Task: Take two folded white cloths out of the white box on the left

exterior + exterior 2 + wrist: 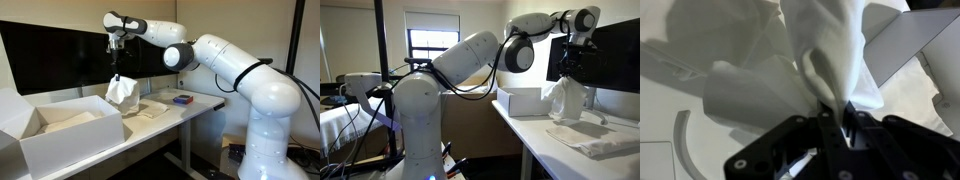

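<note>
The hanging cloth is clear of the box, so I will move my gripper down away from the box [60, 135], over the flat cloth on the tabletop, and release there.
My gripper [118, 72] is shut on a white cloth [122, 91] and holds it in the air, hanging down above the table just right of the white box [60, 135]. It shows in both exterior views, with the gripper [570, 72] and the hanging cloth [565, 100]. In the wrist view the cloth [810, 60] fills the middle of the frame, pinched between the black fingers [830, 112]. Another white cloth [150, 108] lies flat on the table to the right of the box; it also shows nearer the camera [588, 140]. More folded white cloth [70, 120] lies inside the box.
A small blue object [182, 99] lies on the white table [200, 105] towards its right end. Dark monitors [50, 55] stand behind the table. The box's open flaps [15, 112] stick up on the left. Cables and equipment [350, 90] sit beside the robot base.
</note>
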Tool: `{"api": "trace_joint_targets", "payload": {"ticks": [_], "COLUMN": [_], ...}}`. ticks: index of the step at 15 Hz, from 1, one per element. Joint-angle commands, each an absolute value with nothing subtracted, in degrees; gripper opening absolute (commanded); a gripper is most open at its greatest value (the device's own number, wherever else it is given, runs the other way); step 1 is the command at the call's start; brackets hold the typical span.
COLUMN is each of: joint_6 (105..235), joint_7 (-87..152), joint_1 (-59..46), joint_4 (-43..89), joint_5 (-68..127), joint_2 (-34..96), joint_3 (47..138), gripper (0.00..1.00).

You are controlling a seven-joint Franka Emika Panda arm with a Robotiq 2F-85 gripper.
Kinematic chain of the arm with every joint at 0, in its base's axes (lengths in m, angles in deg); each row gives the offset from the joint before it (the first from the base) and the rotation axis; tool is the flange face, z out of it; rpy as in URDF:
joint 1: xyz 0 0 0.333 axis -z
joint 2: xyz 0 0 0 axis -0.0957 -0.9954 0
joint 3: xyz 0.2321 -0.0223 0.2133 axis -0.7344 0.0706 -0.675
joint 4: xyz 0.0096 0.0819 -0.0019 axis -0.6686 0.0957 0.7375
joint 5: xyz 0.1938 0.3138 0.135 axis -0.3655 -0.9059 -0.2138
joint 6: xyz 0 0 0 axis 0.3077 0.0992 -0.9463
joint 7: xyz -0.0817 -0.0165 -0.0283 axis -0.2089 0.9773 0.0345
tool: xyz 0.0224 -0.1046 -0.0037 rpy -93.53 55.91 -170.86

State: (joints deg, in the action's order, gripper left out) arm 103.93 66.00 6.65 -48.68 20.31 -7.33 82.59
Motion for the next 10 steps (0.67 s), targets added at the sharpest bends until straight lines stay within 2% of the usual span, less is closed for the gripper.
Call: {"api": "trace_joint_targets", "payload": {"ticks": [1,10], "joint_6": [102.8,98.8], "joint_7": [68.0,68.6], "joint_1": [8.4,9.7], "joint_4": [-47.8,-47.2], "joint_5": [20.3,20.2], "joint_2": [-7.0,-8.1], "joint_3": [82.8,83.0], "gripper": [0.06,0.06]}}
